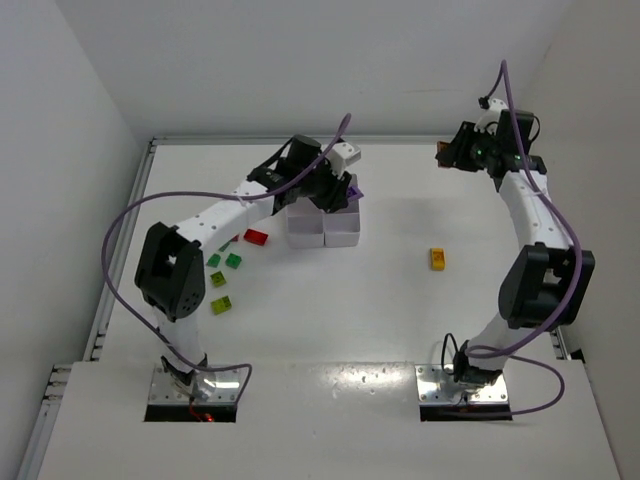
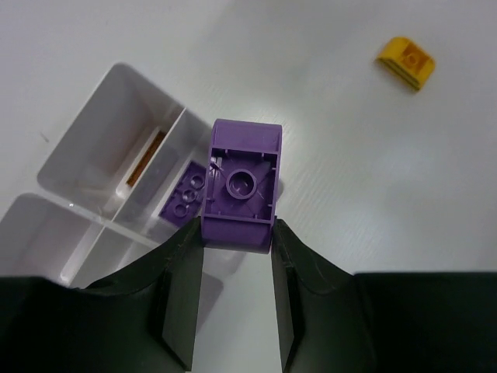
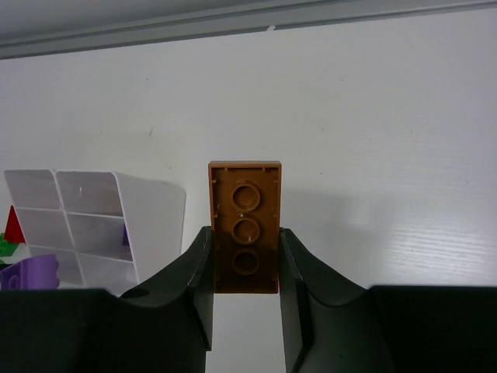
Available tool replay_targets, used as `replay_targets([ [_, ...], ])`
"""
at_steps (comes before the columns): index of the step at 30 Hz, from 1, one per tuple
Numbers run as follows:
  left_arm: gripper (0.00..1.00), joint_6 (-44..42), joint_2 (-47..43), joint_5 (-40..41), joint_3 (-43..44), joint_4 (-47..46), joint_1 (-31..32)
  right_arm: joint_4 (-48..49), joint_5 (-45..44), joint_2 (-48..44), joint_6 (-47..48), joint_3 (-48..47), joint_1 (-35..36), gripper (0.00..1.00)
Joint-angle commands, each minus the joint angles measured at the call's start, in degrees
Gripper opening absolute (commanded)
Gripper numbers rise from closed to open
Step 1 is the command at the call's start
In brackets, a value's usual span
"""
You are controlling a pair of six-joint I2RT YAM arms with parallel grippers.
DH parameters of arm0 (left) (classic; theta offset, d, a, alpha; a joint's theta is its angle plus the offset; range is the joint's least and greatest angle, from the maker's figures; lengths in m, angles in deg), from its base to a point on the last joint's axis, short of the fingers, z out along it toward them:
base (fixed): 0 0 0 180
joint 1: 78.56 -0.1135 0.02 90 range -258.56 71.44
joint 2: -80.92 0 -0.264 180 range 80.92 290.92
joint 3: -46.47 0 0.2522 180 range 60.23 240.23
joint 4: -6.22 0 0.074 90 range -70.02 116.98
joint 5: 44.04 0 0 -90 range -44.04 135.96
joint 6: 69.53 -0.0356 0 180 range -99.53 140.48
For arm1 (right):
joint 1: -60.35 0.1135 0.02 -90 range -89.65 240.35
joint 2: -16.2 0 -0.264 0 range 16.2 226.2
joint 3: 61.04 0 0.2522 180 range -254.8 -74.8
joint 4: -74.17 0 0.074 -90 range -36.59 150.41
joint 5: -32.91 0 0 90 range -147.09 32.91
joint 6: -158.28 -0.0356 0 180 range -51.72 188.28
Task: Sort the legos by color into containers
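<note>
My left gripper should next move down toward that section (image 2: 179, 191) of the tray below and release the purple lego there, because a flat purple lego already lies in it.
My left gripper (image 2: 237, 233) is shut on a purple lego (image 2: 241, 186) with its hollow underside facing the camera. It hangs over the right edge of the white compartment tray (image 2: 85, 132). A flat purple lego (image 2: 184, 200) lies in the compartment below, and an orange-brown one (image 2: 144, 159) in the compartment beside it. Far back on the right, my right gripper (image 3: 245, 241) is shut on an orange-brown lego (image 3: 245, 225), held up off the table. From above, the left gripper (image 1: 335, 190) sits at the tray (image 1: 340, 235) and the right gripper (image 1: 445, 152) is well away from it.
A yellow lego (image 1: 438, 258) lies alone on the table right of the tray. Left of the tray lie a red lego (image 1: 256, 237), green ones (image 1: 233, 260) and a lime one (image 1: 220, 305). White walls close in the table at the back and sides.
</note>
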Motion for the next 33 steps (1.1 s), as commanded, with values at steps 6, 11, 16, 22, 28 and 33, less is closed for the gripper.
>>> replay_targets([
  [6,0.07,-1.67,6.88,0.94,8.86,6.68,-2.74,2.46,0.86,2.75,1.24,-5.58,0.64,0.0],
  [11,0.1,-2.28,11.36,-0.12,12.65,10.03,-3.28,2.46,0.86,2.75,1.24,-5.58,0.64,0.0],
  [16,0.1,-2.28,13.91,-0.65,14.32,11.26,-3.8,2.46,0.33,2.75,1.24,-5.58,0.64,0.0],
  [22,0.11,-2.28,15.94,-0.65,15.65,12.41,-4.42,2.46,0.33,2.75,1.24,-5.58,0.64,0.0],
  [28,0.72,-2.28,16.55,-0.03,16.17,13.03,-4.95,2.46,0.33,3.89,1.76,-6.2,1.78,0.0],
  [33,0.8,-1.67,13.23,-2.74,13.02,10.14,-5.47,1.94,1.47,5.03,3.78,-7.33,4.94,0.0],
])
